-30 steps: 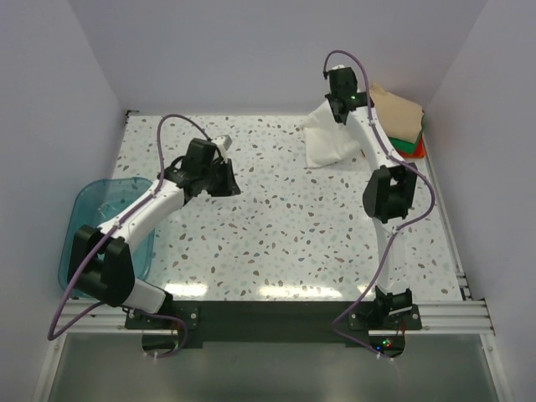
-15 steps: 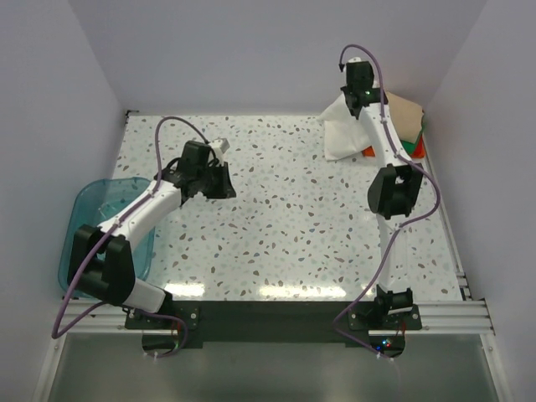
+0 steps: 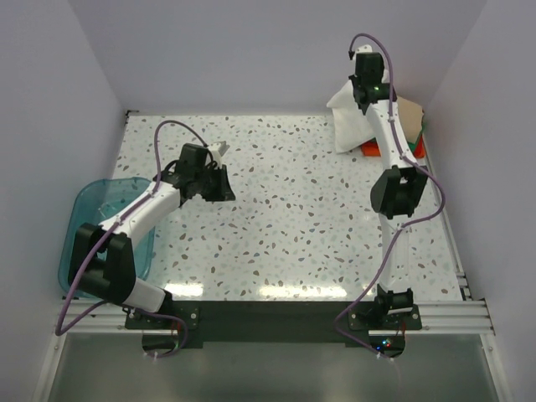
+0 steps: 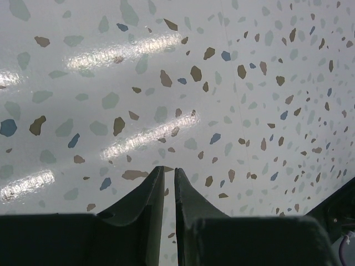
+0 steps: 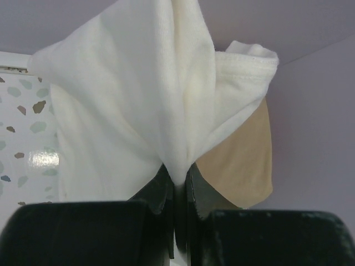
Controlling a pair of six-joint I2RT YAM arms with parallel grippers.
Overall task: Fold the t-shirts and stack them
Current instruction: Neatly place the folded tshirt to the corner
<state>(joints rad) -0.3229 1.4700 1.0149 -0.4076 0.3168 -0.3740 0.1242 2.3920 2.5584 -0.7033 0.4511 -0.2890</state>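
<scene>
The right gripper rises next, then shifts to the right in the top view over the tan t-shirt [image 3: 408, 120] [image 5: 239, 159], as the white t-shirt hangs partly beside the stack.
My right gripper [image 3: 366, 90] is raised at the back right and shut on a bunched fold of the white t-shirt [image 3: 350, 124], which hangs from it in front of the wall. In the right wrist view the cloth [image 5: 138, 83] fans out from the pinched jaws [image 5: 177, 176]. A folded tan t-shirt [image 5: 244, 160] lies just behind it. The tan one [image 3: 410, 111] tops a stack with green [image 3: 416, 134] and orange-red [image 3: 369, 151] edges showing. My left gripper [image 3: 219, 186] hovers low over the table's left-middle. Its jaws [image 4: 169, 169] are all but shut and hold nothing.
A translucent teal bin [image 3: 92, 209] sits at the table's left edge beside the left arm. The speckled table [image 3: 293, 226] is bordered by walls on three sides. The stack lies in the back right corner against the right wall.
The right arm has lifted the white t-shirt off the table and carried it right, toward the corner stack. The left gripper has shifted slightly.
</scene>
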